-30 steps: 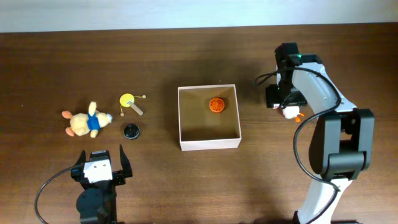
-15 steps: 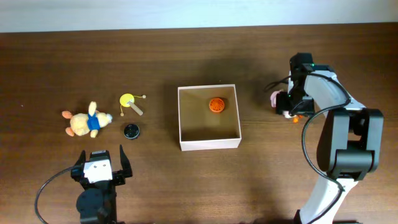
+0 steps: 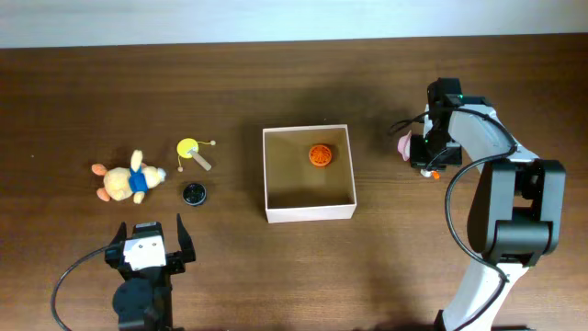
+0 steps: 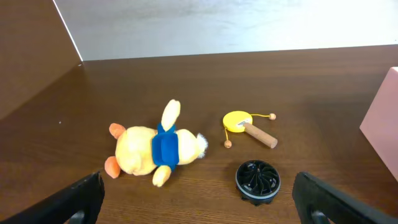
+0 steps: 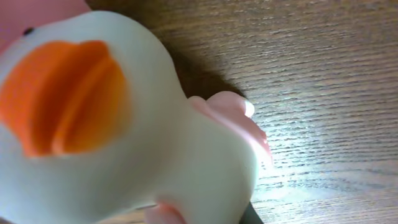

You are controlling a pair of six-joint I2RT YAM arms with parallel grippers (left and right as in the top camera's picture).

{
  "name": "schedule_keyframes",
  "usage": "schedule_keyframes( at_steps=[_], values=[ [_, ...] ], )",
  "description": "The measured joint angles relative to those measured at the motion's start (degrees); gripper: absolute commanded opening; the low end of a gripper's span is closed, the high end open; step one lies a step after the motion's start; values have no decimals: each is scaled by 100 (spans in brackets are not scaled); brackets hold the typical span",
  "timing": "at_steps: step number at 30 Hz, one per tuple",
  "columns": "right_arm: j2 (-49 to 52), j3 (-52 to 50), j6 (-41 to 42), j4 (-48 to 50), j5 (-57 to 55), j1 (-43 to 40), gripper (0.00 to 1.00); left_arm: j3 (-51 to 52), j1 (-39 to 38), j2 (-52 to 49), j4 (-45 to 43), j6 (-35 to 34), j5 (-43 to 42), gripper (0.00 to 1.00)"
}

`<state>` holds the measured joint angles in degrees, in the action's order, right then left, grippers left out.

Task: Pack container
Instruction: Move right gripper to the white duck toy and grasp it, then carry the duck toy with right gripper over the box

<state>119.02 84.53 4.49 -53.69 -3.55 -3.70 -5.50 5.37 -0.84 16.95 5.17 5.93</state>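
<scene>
The ball sits opposite the container's empty side (image 3: 287, 177), so next my right gripper needs to rise, swing left in the overhead view and lower there to release the toy.
The container (image 3: 310, 213), a shallow white box with a tan inside, sits mid-table with an orange ball (image 3: 320, 154) in it, just behind its middle. Right of it, my right gripper (image 3: 424, 153) is low over the table, shut on a white toy with an orange beak and pink parts (image 5: 155, 143). That toy fills the right wrist view and hides the jaws. From above, only its pink end (image 3: 402, 145) and an orange bit (image 3: 435, 173) show. My left gripper (image 3: 147, 246) rests open near the front left, nothing between its fingers (image 4: 81, 199).
Left of the container lie a yellow plush in a blue shirt (image 3: 124, 180), a yellow drum rattle with a wooden handle (image 3: 191, 150) and a black round finned disc (image 3: 194, 193). The container's corner (image 4: 385, 118) shows at the right edge of the left wrist view.
My right arm has swung a little to the right, and its gripper has closed on the white toy. The left arm and the other toys have not moved.
</scene>
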Motion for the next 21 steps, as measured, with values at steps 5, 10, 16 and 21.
schedule_keyframes(
  at_steps=[5, 10, 16, 21],
  values=[
    [0, 13, 2, -68, 4, 0, 4, 0, 0, 0, 0, 0, 0, 99],
    [31, 455, 2, -599, 15, 33, 4, 0, 0, 0, 0, 0, 0, 99],
    [31, 1674, 2, -1360, 22, 260, 4, 0, 0, 0, 2, 0, 0, 99],
    [31, 2632, 0, -1875, 13, 581, 4, 0, 0, 0, 2, 0, 0, 99]
  ],
)
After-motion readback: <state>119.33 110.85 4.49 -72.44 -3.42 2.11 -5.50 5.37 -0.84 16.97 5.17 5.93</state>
